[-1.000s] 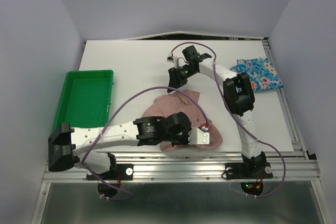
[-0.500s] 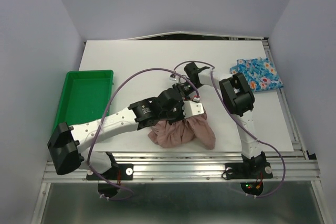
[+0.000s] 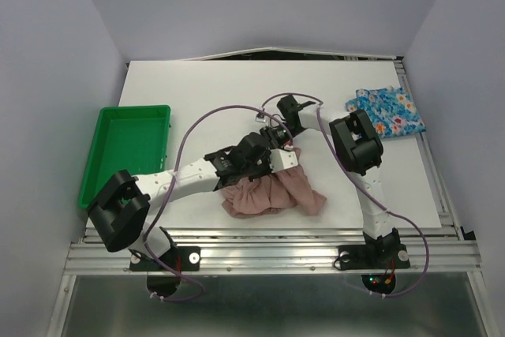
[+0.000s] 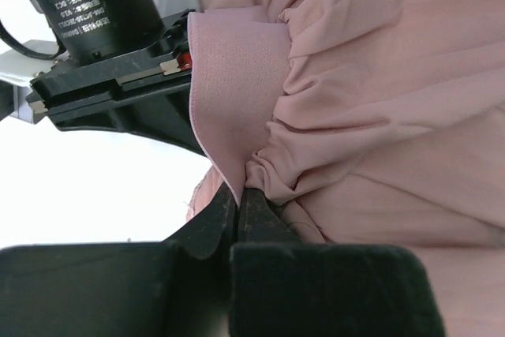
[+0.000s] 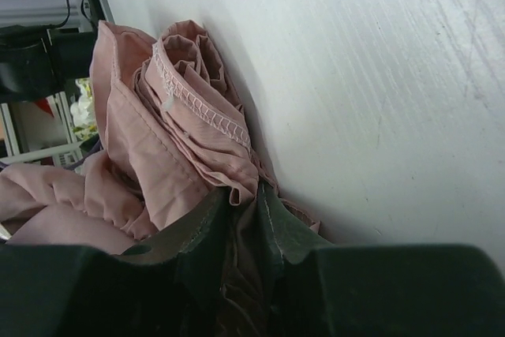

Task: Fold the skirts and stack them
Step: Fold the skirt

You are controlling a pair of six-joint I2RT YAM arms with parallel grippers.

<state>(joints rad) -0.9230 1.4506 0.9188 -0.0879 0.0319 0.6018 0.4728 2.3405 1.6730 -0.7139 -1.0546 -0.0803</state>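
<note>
My left gripper eases slightly down next and opens to release the waistband beside my right gripper, since the bunched skirt lies on the table.
The dusty-pink pleated skirt (image 3: 272, 193) lies bunched near the table's front middle. My left gripper (image 3: 276, 151) is shut on its waistband (image 4: 229, 84), jaws pinched on the cloth (image 4: 239, 195). My right gripper (image 3: 278, 133) is shut on a hemmed edge of the same skirt (image 5: 197, 124), jaws close with cloth between them (image 5: 245, 203). The two grippers are side by side at the skirt's far edge. The blue flowered skirt (image 3: 387, 112) lies at the far right of the table. The white skirt is out of view.
A green plastic tray (image 3: 126, 151) stands at the left of the white table (image 3: 205, 84). The right arm's wrist body (image 4: 102, 29) sits close to my left gripper. Purple cables loop over both arms.
My left gripper has carried the skirt's near edge away from me to the far edge beside my right gripper. The right gripper came down toward the table, then held still.
</note>
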